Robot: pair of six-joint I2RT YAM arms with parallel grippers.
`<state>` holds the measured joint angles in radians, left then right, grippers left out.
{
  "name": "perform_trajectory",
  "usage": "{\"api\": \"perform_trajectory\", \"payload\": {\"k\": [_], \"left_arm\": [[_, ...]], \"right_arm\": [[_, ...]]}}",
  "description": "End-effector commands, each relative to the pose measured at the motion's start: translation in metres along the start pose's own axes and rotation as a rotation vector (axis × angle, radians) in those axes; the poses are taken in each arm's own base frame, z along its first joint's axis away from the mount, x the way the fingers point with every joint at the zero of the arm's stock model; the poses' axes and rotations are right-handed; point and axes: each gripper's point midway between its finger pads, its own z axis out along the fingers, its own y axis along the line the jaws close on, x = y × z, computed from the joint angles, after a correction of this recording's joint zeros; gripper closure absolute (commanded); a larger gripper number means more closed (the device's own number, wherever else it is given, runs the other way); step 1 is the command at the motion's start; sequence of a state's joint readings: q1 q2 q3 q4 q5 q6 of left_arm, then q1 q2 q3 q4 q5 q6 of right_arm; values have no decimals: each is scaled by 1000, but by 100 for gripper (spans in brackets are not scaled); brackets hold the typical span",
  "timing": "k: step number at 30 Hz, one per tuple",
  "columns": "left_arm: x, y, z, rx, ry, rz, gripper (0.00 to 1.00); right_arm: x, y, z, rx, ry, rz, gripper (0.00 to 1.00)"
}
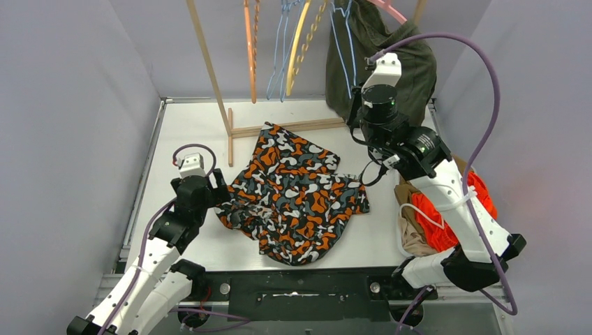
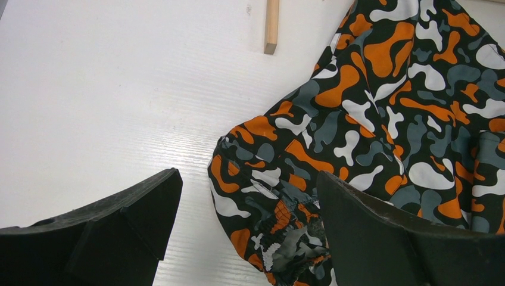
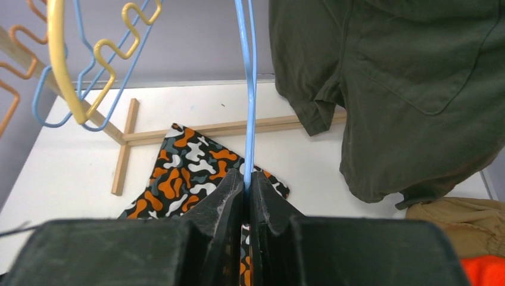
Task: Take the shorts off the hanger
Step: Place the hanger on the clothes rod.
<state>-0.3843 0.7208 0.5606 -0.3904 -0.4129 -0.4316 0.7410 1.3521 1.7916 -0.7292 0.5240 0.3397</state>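
Observation:
The wire of the bare blue hanger should go outward next, to the gap between yellow hanger and dark green shorts (image 3: 405, 89). My right gripper will carry it and release it there.
The orange-black-white camouflage shorts (image 1: 290, 195) lie spread flat in the middle of the table. My left gripper (image 1: 213, 187) sits low at their left edge, open, with the bunched waistband corner (image 2: 280, 220) between its fingers but not pinched. My right gripper (image 3: 247, 179) is raised at the back right, shut on the wire of a bare blue hanger (image 3: 248, 89). Dark green shorts (image 3: 405, 89) hang just to the right of that hanger at the rack (image 1: 412, 63). I cannot tell which hanger carries them.
A wooden rack (image 1: 209, 70) stands at the back, its foot (image 2: 271, 27) on the table, with orange (image 1: 250, 49), yellow (image 1: 300, 42) and blue (image 1: 279, 49) hangers on it. Orange-red (image 1: 447, 216) and beige (image 1: 412, 237) shorts are piled under my right arm. Grey walls close in both sides.

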Motion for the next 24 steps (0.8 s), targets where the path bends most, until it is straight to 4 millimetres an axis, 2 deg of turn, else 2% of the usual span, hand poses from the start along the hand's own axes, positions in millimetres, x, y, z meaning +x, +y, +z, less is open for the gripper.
{"api": "perform_trajectory", "payload": {"k": [1, 9, 14, 17, 22, 24], "left_arm": [[-18, -8, 1, 35, -62, -15, 16], [-16, -10, 2, 39, -52, -11, 16], [-15, -10, 3, 43, -48, -10, 16], [-14, -11, 3, 46, -42, -8, 16], [-13, -12, 4, 50, -38, -6, 16], [-12, -12, 4, 50, -36, -5, 16]], "right_arm": [[-16, -6, 8, 29, -20, -10, 100], [-62, -4, 29, 32, -55, -32, 100], [-67, -5, 44, 23, -52, -26, 100], [-53, -8, 60, 17, 6, -39, 100], [-3, -6, 84, 2, 179, -98, 98], [10, -6, 90, 3, 222, -116, 97]]}}
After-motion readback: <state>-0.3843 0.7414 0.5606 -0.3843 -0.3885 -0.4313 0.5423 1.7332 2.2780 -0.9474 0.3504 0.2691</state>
